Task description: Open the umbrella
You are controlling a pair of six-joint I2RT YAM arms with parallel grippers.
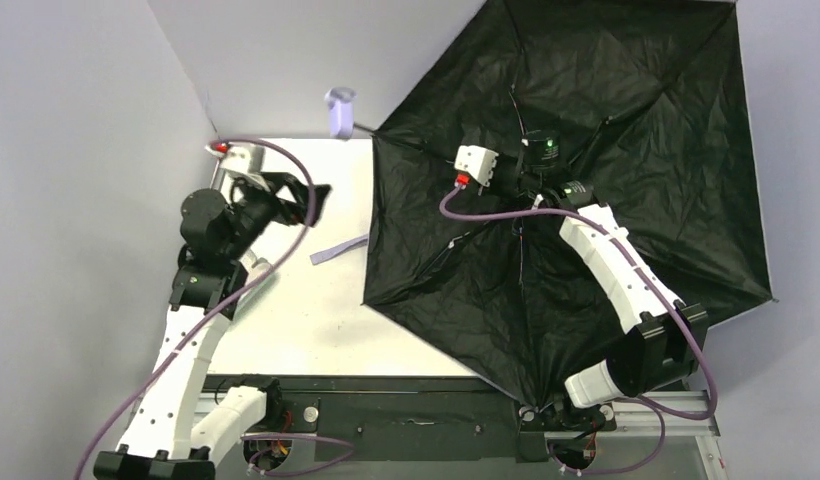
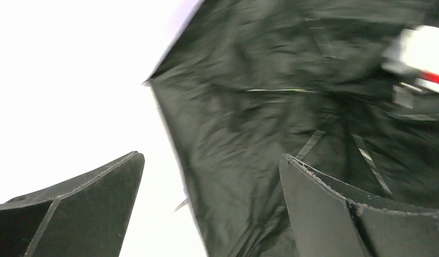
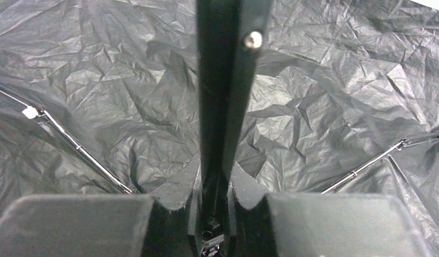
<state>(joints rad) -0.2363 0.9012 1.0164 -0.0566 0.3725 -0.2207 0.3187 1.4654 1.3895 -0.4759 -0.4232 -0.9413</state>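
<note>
The thin stem of the umbrella sticks clear of the canopy, so the robot needs to move its left gripper to the right in the top view and close on the stem by the handle.
The umbrella (image 1: 606, 110) stands open over the right half of the table, black lining toward the top camera, metal ribs (image 3: 83, 152) spread. Its small lavender handle (image 1: 339, 110) sticks out at the upper left on a thin shaft. My right gripper (image 1: 516, 185) is inside the canopy, shut on the black central shaft (image 3: 222, 107); both fingers (image 3: 177, 193) press against it. My left gripper (image 1: 316, 200) is open and empty, a little left of the canopy's edge (image 2: 169, 123); in the left wrist view its fingers (image 2: 89, 209) stand wide apart.
A lavender strap (image 1: 338, 250) of the canopy lies on the white table (image 1: 316, 320) by its left corner. Grey walls close the left and back. The canopy overhangs the table's right and near edges. The right arm's white wrist camera (image 2: 421, 53) shows in front of the lining.
</note>
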